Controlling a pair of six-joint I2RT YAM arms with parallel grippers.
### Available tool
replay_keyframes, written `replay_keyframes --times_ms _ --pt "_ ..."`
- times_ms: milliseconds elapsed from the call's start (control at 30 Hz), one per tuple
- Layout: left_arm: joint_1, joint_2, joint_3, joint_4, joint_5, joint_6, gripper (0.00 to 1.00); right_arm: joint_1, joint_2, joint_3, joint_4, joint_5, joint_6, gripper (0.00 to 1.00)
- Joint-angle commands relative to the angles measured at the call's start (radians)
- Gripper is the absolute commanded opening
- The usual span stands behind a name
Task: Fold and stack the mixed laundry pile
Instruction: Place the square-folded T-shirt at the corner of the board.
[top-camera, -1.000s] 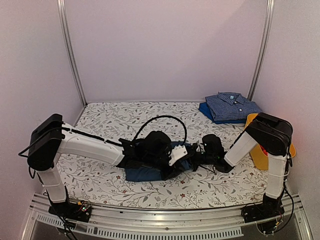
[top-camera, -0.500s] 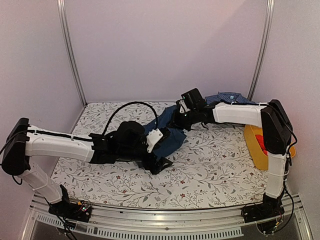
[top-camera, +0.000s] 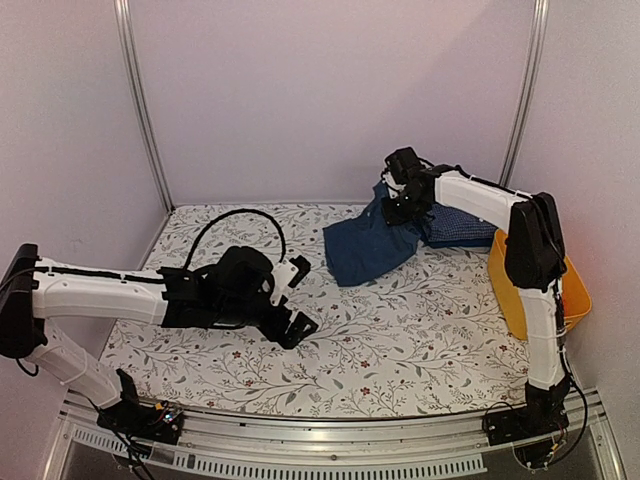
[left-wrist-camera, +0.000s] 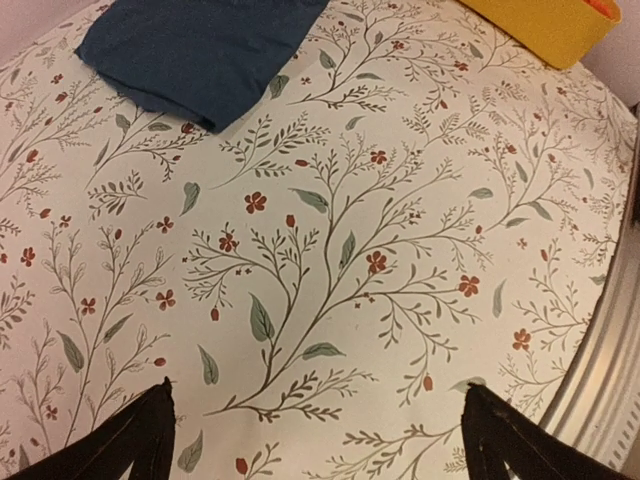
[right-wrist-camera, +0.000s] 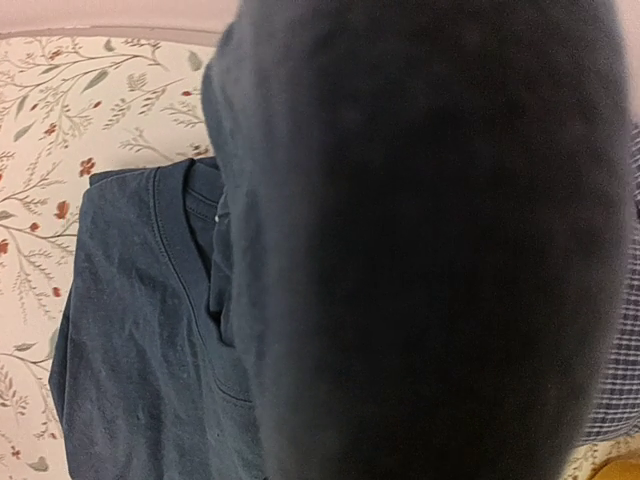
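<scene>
I will lift my right gripper to the right in the top view, then lower it and release the navy garment (top-camera: 365, 250) onto the check shirt, because that shirt is already folded.
A folded dark navy garment (top-camera: 365, 250) hangs from my right gripper (top-camera: 398, 207), which is shut on its upper edge at the back right; its lower part rests on the table. In the right wrist view the navy garment (right-wrist-camera: 130, 310) fills the frame, a dark fold hides the fingers, and a round neckline shows. A folded blue small-check shirt (top-camera: 462, 226) lies just behind and to the right of it. My left gripper (top-camera: 298, 296) is open and empty, low over the floral cloth left of centre. The left wrist view shows its fingertips (left-wrist-camera: 155, 415) wide apart, well short of the navy garment (left-wrist-camera: 200, 50).
A yellow plastic basket (top-camera: 513, 297) stands at the right edge, partly behind the right arm, and its rim (left-wrist-camera: 540, 25) shows in the left wrist view. The floral tablecloth (top-camera: 400, 330) covers the table. Metal posts and pink walls close in the back and sides.
My right gripper closed on the navy garment and carried it from the table's middle to the back right. My left gripper opened, let go of it and drew back leftward.
</scene>
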Motion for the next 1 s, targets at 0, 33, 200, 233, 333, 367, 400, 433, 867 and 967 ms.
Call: replay_keyframes --times_ms 0,33,200,233,333,367,400,433,867,967 --pt "0.009 -0.018 -0.004 -0.059 -0.03 -0.037 1.0 -0.075 -0.004 0.084 -0.003 0.147 -0.171 0.0" --pt "0.009 -0.014 -0.002 -0.066 -0.033 -0.041 1.0 -0.087 -0.004 0.093 0.002 0.152 -0.191 0.0" --pt "0.009 0.022 0.025 -0.092 -0.032 -0.037 1.0 -0.125 -0.004 0.15 0.018 0.169 -0.243 0.0" --pt "0.009 0.032 0.033 -0.096 -0.03 -0.033 1.0 -0.131 -0.005 0.162 0.02 0.176 -0.252 0.0" --pt "0.008 0.067 0.06 -0.111 -0.029 -0.018 1.0 -0.144 -0.009 0.182 0.021 0.206 -0.295 0.0" --pt "0.008 0.081 0.07 -0.117 -0.03 -0.014 1.0 -0.149 -0.012 0.185 0.021 0.215 -0.314 0.0" --pt "0.01 0.088 0.077 -0.12 -0.029 -0.01 1.0 -0.153 -0.018 0.188 0.02 0.225 -0.324 0.0" --pt "0.008 0.098 0.084 -0.123 -0.029 -0.008 1.0 -0.156 -0.024 0.19 0.02 0.233 -0.334 0.0" --pt "0.009 0.191 0.148 -0.12 -0.011 -0.004 1.0 -0.185 -0.168 0.208 -0.002 0.149 -0.33 0.0" --pt "0.008 0.197 0.156 -0.122 -0.013 -0.002 1.0 -0.195 -0.178 0.209 0.0 0.159 -0.335 0.0"
